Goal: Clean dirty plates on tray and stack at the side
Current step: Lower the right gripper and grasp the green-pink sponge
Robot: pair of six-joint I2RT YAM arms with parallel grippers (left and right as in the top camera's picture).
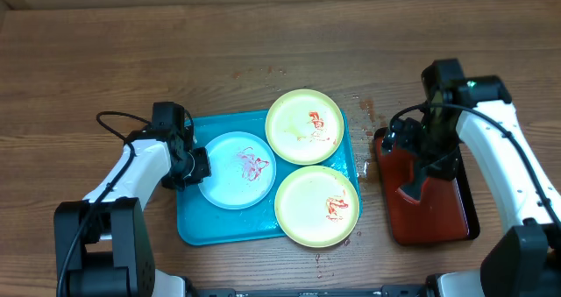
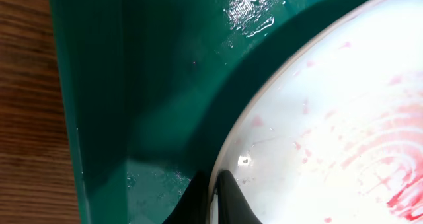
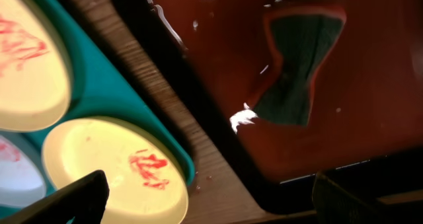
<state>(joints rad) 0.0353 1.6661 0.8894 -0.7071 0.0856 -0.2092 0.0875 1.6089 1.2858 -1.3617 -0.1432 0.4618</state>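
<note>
The dark green sponge on the dark red tray (image 1: 443, 222) gets narrow at its middle. My right gripper should go down next, open and turning slightly, onto that narrow part of the sponge.
The pale blue-white plate (image 1: 237, 170) lies at the left of the turquoise tray (image 1: 188, 222), with red smears on it. Two lime-rimmed plates (image 1: 305, 126) (image 1: 316, 205) lie at the tray's right, both smeared red. My left gripper (image 1: 200, 166) is shut on the blue plate's left rim. In the left wrist view its fingers (image 2: 213, 192) pinch the plate (image 2: 330, 118) edge over the tray floor (image 2: 165, 85). My right gripper (image 1: 421, 170) is open and empty above the dark red tray (image 1: 443, 222). Its view (image 3: 218, 197) shows a green sponge (image 3: 119, 171).
A dark green sponge with an orange edge (image 3: 291, 72) lies on the wet dark red, black-rimmed tray (image 3: 370, 85), right of the turquoise tray (image 3: 112, 92). Water drops speckle the wooden table (image 1: 364, 104) between the two trays.
</note>
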